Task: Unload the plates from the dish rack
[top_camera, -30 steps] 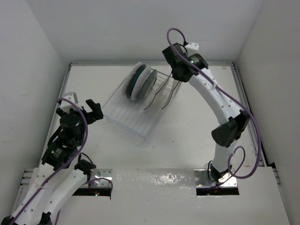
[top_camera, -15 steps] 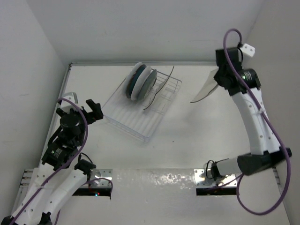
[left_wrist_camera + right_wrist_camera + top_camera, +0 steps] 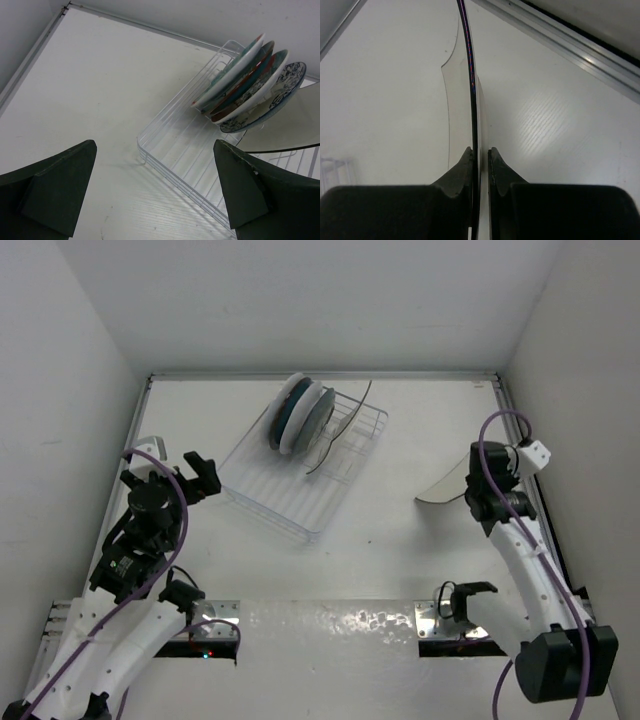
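I need to tilt the edge-on square cream plate flat with my right gripper, lower it there and release it, since bare table lies below the gripper and toward the rack (image 3: 283,489).
The white wire dish rack (image 3: 283,489) stands at the table's middle. Round floral plates (image 3: 299,414) stand upright at its far end, and one square cream plate (image 3: 344,429) leans to the right of them. My right gripper (image 3: 468,490) is shut on the other square cream plate (image 3: 443,486), holding it low over the table right of the rack. In the right wrist view this plate (image 3: 470,75) is edge-on between my fingers (image 3: 464,161). My left gripper (image 3: 170,468) is open and empty, left of the rack. In the left wrist view the rack (image 3: 170,150) and round plates (image 3: 240,75) lie ahead.
White walls close in the table on the left, back and right. A metal rail (image 3: 570,45) runs along the right edge near the held plate. The blue floral plate (image 3: 272,97) is the round one nearest the square plate (image 3: 287,125) in the rack.
My right arm lifted a square cream plate out of the rack, swung it right and brought it down toward the near right of the table. The left arm has not moved.
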You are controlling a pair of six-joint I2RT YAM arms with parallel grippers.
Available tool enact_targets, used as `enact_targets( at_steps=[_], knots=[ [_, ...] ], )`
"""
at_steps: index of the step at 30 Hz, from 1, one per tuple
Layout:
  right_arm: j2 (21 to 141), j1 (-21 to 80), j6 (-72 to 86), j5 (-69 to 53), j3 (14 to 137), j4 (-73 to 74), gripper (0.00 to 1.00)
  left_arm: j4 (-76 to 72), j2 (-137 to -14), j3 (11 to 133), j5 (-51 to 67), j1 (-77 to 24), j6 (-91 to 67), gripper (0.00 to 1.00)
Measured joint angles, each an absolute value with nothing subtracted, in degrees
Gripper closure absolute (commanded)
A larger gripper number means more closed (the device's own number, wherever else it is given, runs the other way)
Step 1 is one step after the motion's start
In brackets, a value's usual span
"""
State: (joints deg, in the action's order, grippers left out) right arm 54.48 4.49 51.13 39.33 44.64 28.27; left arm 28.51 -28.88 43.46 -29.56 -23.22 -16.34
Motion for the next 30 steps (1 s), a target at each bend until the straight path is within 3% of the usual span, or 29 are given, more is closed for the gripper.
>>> enact_targets(
  at_steps=[8,16,24,28,30],
  knots=[
    [52.1,3.2,60.9,41.4,28.6,13.6,1.00,28.5,-29.3,43.4,-29.3,-23.2,-16.3,0.00],
    [53.1,3.2,83.5,44.9,18.0,7.7,0.97,28.5,-29.8,43.4,-28.9,-23.2,-16.3,0.00],
    [68.4,3.3,101.9,47.5,20.2,3.2,0.93,28.5,-30.7,43.4,-28.7,-23.2,-16.3,0.00],
    [76.8,4.0,107.0,49.8,25.9,4.8,0.81,28.5,-30.8,43.4,-28.3,-23.2,-16.3,0.00],
    [81.1,4.4,108.1,50.9,29.7,7.7,0.81,28.5,-30.8,43.4,-28.1,-23.2,-16.3,0.00]
  ],
)
